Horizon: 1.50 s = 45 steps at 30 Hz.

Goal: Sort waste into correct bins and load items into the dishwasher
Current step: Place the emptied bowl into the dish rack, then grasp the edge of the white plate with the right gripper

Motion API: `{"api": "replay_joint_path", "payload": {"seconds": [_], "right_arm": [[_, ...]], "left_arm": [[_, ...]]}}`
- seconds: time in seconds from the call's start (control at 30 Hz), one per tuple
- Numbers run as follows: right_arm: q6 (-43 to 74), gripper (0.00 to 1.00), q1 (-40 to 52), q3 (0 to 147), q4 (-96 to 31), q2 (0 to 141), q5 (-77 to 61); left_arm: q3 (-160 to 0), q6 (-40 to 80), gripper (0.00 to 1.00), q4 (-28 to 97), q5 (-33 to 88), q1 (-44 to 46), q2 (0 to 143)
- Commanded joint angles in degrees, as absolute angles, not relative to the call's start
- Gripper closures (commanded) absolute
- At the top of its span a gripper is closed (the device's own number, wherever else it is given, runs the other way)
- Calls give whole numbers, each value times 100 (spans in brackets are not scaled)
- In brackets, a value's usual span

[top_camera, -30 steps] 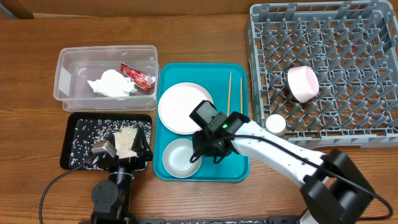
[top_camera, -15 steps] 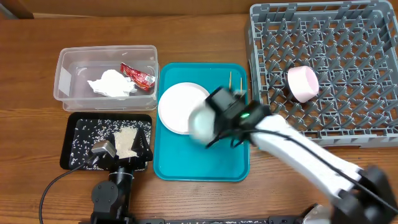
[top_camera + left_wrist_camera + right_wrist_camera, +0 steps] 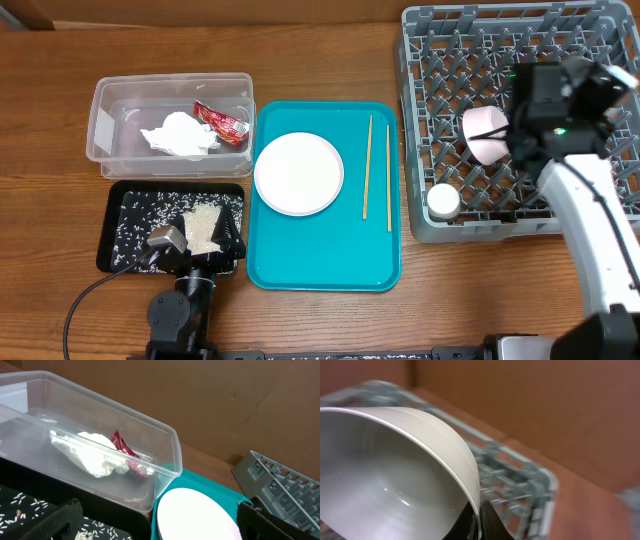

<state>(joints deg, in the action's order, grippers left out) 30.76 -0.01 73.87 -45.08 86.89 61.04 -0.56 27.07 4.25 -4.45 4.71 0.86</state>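
The grey-white bowl (image 3: 395, 475) goes down onto the empty rack rows to the right of the pink bowl next, since those lie below. My right gripper then releases its rim.
My right gripper (image 3: 479, 519) is shut on the rim of the grey-white bowl (image 3: 395, 475) and holds it over the grey dish rack (image 3: 600, 60). In the overhead view the gripper (image 3: 535, 115) is beside the pink bowl (image 3: 485, 132), and the held bowl is hidden. The round plate (image 3: 298, 173) and two chopsticks (image 3: 367, 165) lie on the teal tray (image 3: 330, 260). The red wrapper (image 3: 222, 122) and napkin (image 3: 178, 135) lie in the clear tub (image 3: 105, 130). My left gripper (image 3: 197, 243) is open over the black tray (image 3: 130, 200) with rice (image 3: 203, 225).
A small white round object (image 3: 443, 201) sits at the rack's front left corner. The left wrist view shows the clear tub (image 3: 165, 455), the plate (image 3: 197, 515) and a rack corner (image 3: 280, 485). Bare wooden table (image 3: 450, 290) lies in front of the rack.
My right gripper lifted the grey-white bowl off the teal tray and carried it right and back, to above the dish rack. The left arm has not moved.
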Motion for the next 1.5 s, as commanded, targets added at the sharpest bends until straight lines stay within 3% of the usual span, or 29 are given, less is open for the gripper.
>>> {"api": "replay_joint_path", "payload": {"seconds": [0.0, 0.43, 0.93, 1.03, 1.17, 1.3, 1.47], "right_arm": [[2801, 96, -464, 7424, -4488, 9006, 6357], [701, 96, -650, 7424, -3256, 10215, 6945], [703, 95, -80, 7422, -3577, 10558, 6514], [705, 85, 69, 7424, -3859, 10558, 6335], [746, 42, 342, 7446, -4053, 10455, 6333], [1026, 33, 862, 7640, -4327, 10025, 6027], [1083, 35, 1745, 8165, -5087, 9207, 4042]], "left_arm": [[-34, 2768, 0, 412, -397, 410, 25], [-34, 2768, 0, 412, -397, 410, 25], [-34, 2766, 0, 412, -397, 410, 25], [-34, 2768, 0, 412, -397, 410, 25], [-34, 2768, 0, 412, -397, 410, 25], [-34, 2768, 0, 412, -397, 410, 25], [-34, 2768, 0, 412, -397, 410, 25]]}}
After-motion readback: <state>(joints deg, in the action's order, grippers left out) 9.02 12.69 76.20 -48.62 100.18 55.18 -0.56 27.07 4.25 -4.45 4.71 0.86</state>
